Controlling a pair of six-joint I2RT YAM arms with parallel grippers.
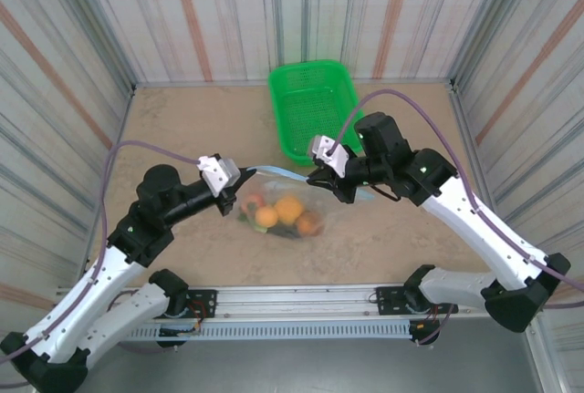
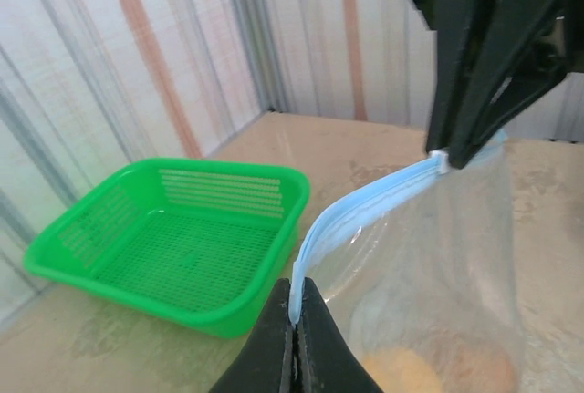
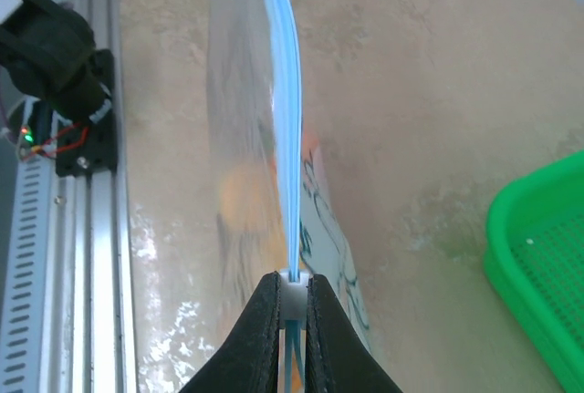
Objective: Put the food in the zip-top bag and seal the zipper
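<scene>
My right gripper still has more zipper to follow past the slider, so I will pull this gripper along the zipper, away from my left gripper, to the zipper's loose end and release.
The clear zip-top bag [image 1: 290,212] hangs over the table's middle, stretched between both grippers. The food [image 1: 288,209], orange and yellow round fruits with red and green pieces, lies inside it. The zipper [image 1: 274,171] is a pale blue strip running taut along the bag's top. My left gripper [image 2: 295,309] is shut on the zipper's [image 2: 365,206] left end. My right gripper [image 3: 292,289] is shut on a small white slider on the zipper [image 3: 286,138]. From the left wrist, the right gripper [image 2: 447,158] pinches the slider partway along the strip. Food [image 2: 429,370] shows blurred through the plastic.
A green mesh basket [image 1: 313,108] stands behind the bag at the back of the table, holding nothing, also the basket [image 2: 173,243] and its corner [image 3: 547,265]. The metal rail [image 1: 301,300] with both arm bases runs along the near edge. Striped walls close three sides.
</scene>
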